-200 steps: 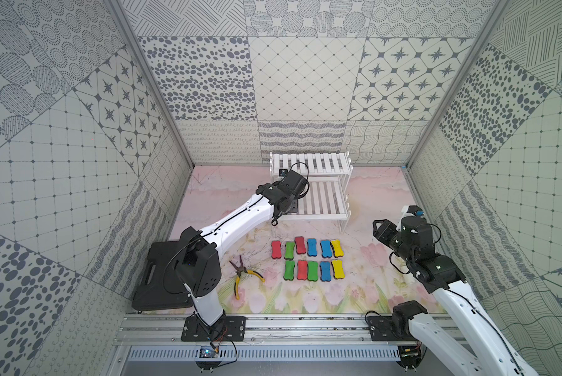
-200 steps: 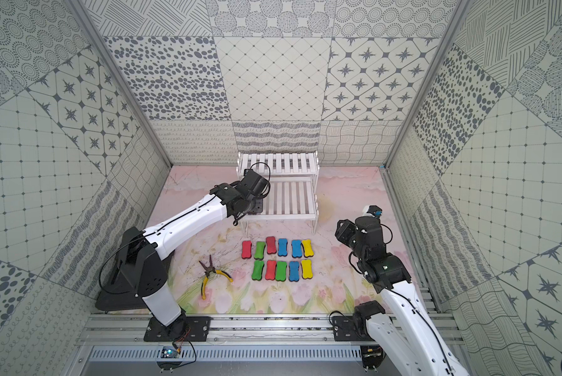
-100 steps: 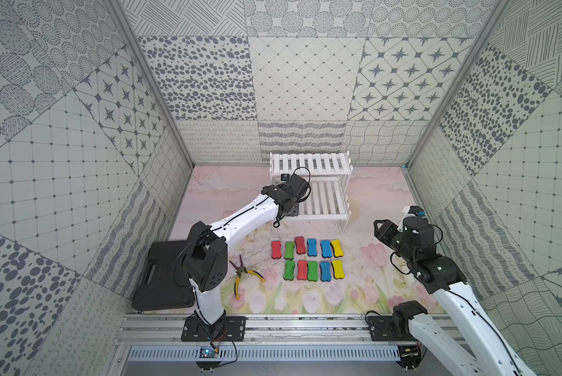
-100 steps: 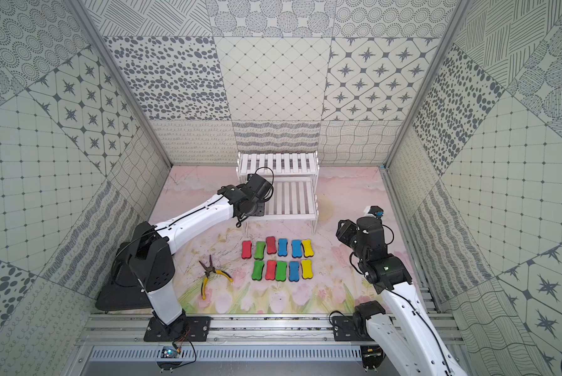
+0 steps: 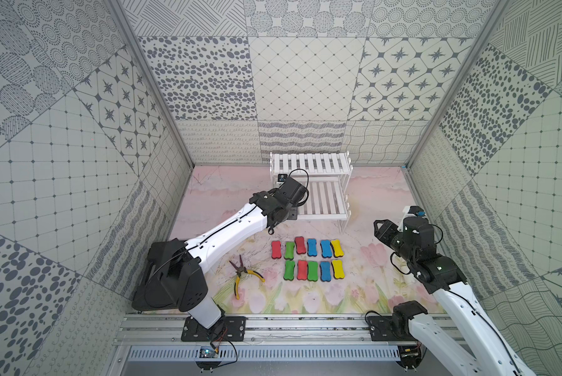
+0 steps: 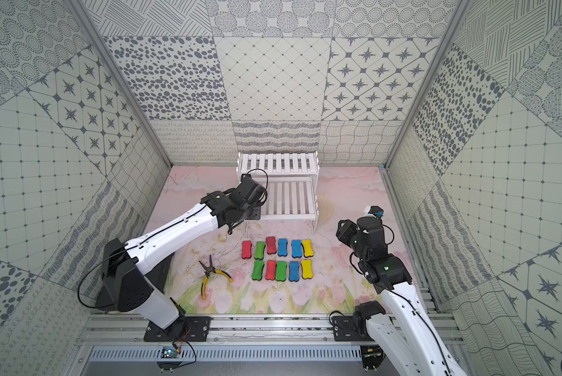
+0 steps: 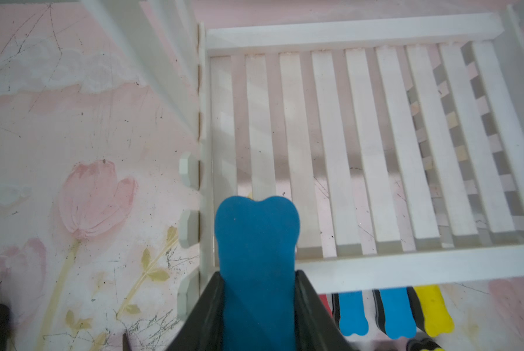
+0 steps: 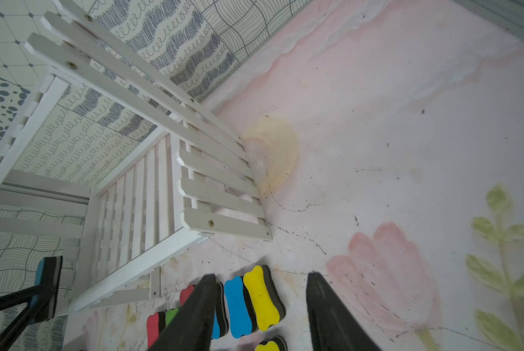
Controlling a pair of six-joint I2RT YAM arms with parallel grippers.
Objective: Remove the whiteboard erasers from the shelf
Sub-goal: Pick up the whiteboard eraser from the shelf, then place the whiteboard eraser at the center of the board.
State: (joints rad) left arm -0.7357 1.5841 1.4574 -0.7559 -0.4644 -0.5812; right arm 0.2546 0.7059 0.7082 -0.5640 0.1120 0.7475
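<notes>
My left gripper should next back away from the shelf (image 5: pixel 309 162), down to bare floor beside the near row's end green eraser, and release where the row has room.
My left gripper (image 7: pixel 259 291) is shut on a blue whiteboard eraser (image 7: pixel 256 243), held over the front left corner of the lower tier of the white shelf (image 7: pixel 376 264). The right wrist view shows that eraser (image 8: pixel 46 282) edge-on beside the shelf (image 8: pixel 139 270). In both top views the left wrist hides it. Both tiers of the shelf (image 5: pixel 309 162) (image 6: pixel 279 162) look bare. Several red, green, blue and yellow erasers (image 5: pixel 307 257) (image 6: pixel 278 258) lie in two rows on the floor in front. My right gripper (image 5: pixel 379 228) (image 8: pixel 261 274) hangs open to their right, holding nothing.
Yellow-handled pliers (image 5: pixel 245 275) (image 6: pixel 212 275) lie on the floor left of the eraser rows. A black case (image 5: pixel 142 299) sits at the front left behind the left arm's base. Patterned walls close in the back and both sides.
The left gripper's jaws have closed on the blue eraser at the shelf's lower tier. The left arm's base link has turned a little. The right arm has not moved.
</notes>
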